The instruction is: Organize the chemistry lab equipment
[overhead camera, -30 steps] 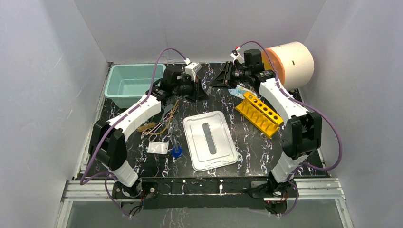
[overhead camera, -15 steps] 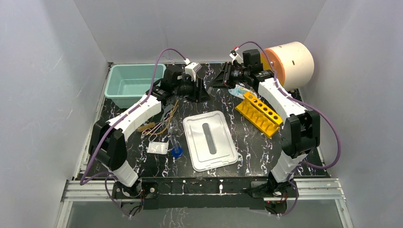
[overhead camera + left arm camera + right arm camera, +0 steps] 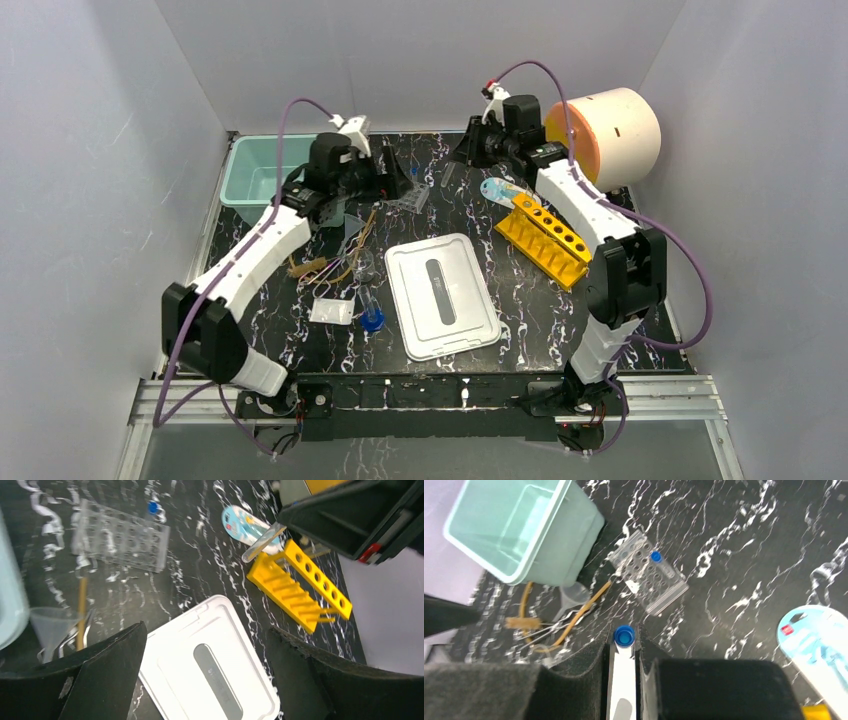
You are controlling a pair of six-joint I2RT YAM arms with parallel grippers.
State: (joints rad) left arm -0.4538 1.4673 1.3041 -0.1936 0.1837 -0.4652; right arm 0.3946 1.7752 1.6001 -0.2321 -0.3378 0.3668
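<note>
I need to lower my right gripper to the left in the top view next and let go of the tube in the clear rack's free hole, because a matching tube stands next to it.
My right gripper (image 3: pixel 625 630) (image 3: pixel 463 152) is shut on a clear blue-capped tube (image 3: pixel 624 636) (image 3: pixel 262 542), held above the back of the table. Below it lies the clear tube rack (image 3: pixel 649 575) (image 3: pixel 120 542) (image 3: pixel 411 200), with one blue-capped tube (image 3: pixel 655 556) in it. My left gripper (image 3: pixel 207 630) (image 3: pixel 392 180) hangs open and empty just left of that rack. The yellow rack (image 3: pixel 548 238) (image 3: pixel 300 585) stands at the right. The glass funnel (image 3: pixel 572 595) (image 3: pixel 50 630) and tan tubing (image 3: pixel 340 265) lie at the left, with a blue-based measuring cylinder and a white packet (image 3: pixel 332 311) nearer.
A white lid (image 3: pixel 442 295) (image 3: pixel 210 670) lies flat mid-table. A teal bin (image 3: pixel 265 175) (image 3: pixel 519 525) sits at the back left. The cream drum (image 3: pixel 605 135) stands at the back right. A light blue packet (image 3: pixel 505 190) (image 3: pixel 819 640) lies by the yellow rack.
My left gripper has opened and drawn back to the left, uncovering the clear rack. My right gripper has shifted slightly toward the back left with its tube.
</note>
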